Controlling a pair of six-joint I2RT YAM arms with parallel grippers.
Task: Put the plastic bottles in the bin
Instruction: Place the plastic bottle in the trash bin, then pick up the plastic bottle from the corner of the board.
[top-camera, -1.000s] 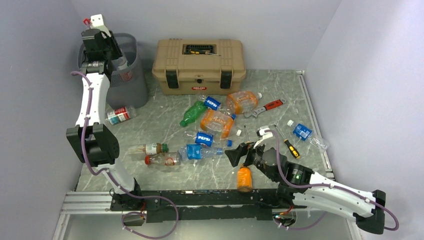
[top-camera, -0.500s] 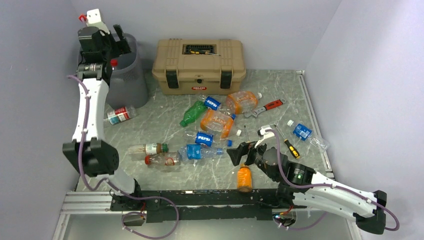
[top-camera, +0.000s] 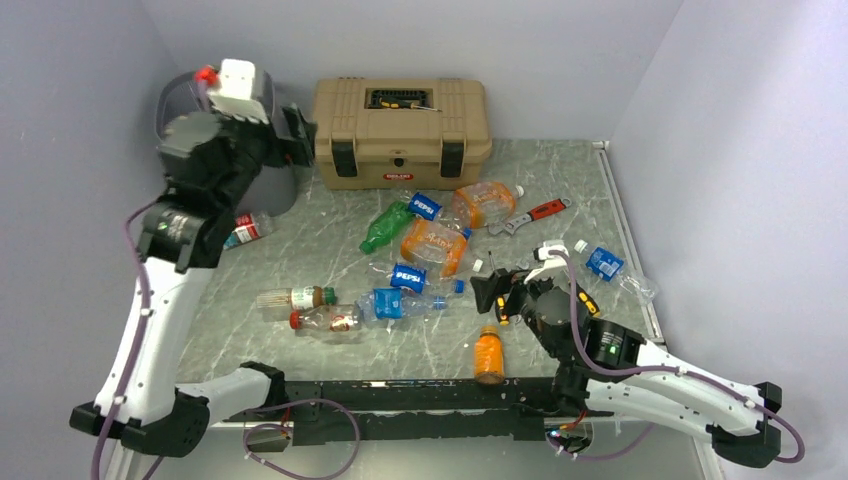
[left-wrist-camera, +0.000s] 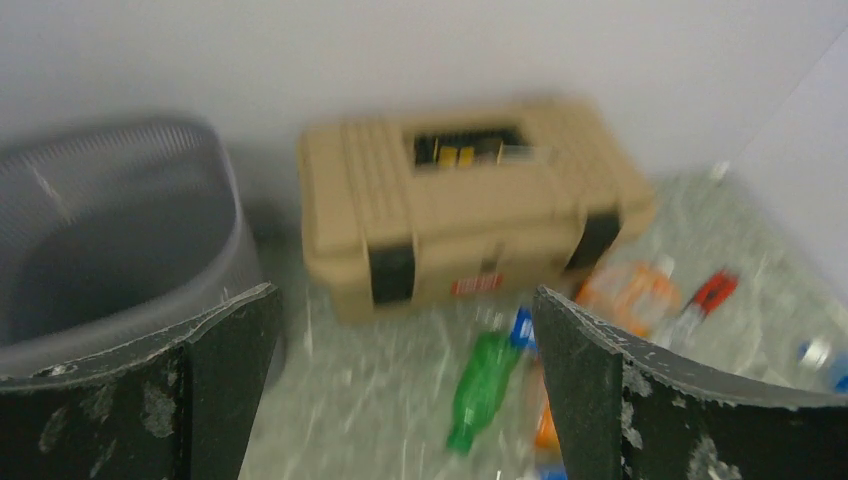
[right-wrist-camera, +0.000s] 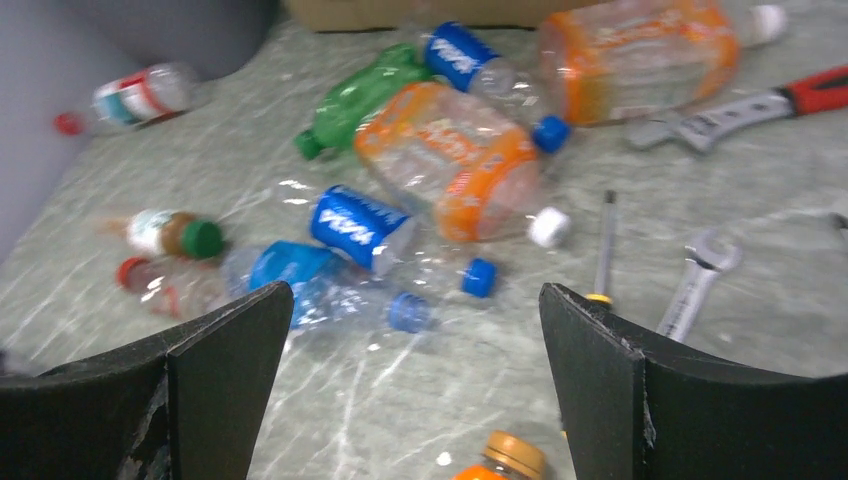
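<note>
The small orange bottle's body (top-camera: 489, 360) lies below my fingers, nearer my base, so next I should pull my right gripper back, tip its fingers down and lower it astride.
Several plastic bottles lie across the table: a green one (top-camera: 385, 227), Pepsi-labelled ones (top-camera: 408, 277), a large orange-labelled one (top-camera: 435, 245), and one with a red-white label (top-camera: 245, 230) beside the bin. The grey mesh bin (top-camera: 275, 190) stands at the back left, partly hidden by my raised left arm. My left gripper (left-wrist-camera: 405, 295) is open and empty, right of the bin (left-wrist-camera: 120, 230), high above the green bottle (left-wrist-camera: 485, 385). My right gripper (right-wrist-camera: 415, 290) is open and empty, low over the table, with a small orange bottle (right-wrist-camera: 510, 458) just below its jaws.
A tan toolbox (top-camera: 398, 130) stands at the back next to the bin. A red-handled wrench (top-camera: 535, 213), a screwdriver (top-camera: 580, 292) and a small wrench (right-wrist-camera: 695, 285) lie among the bottles on the right. Walls close in on the left, back and right.
My left gripper opened over the bin and let a red-capped bottle drop in, then the arm swung up and to the right. My right gripper shifted slightly away from the orange bottle.
</note>
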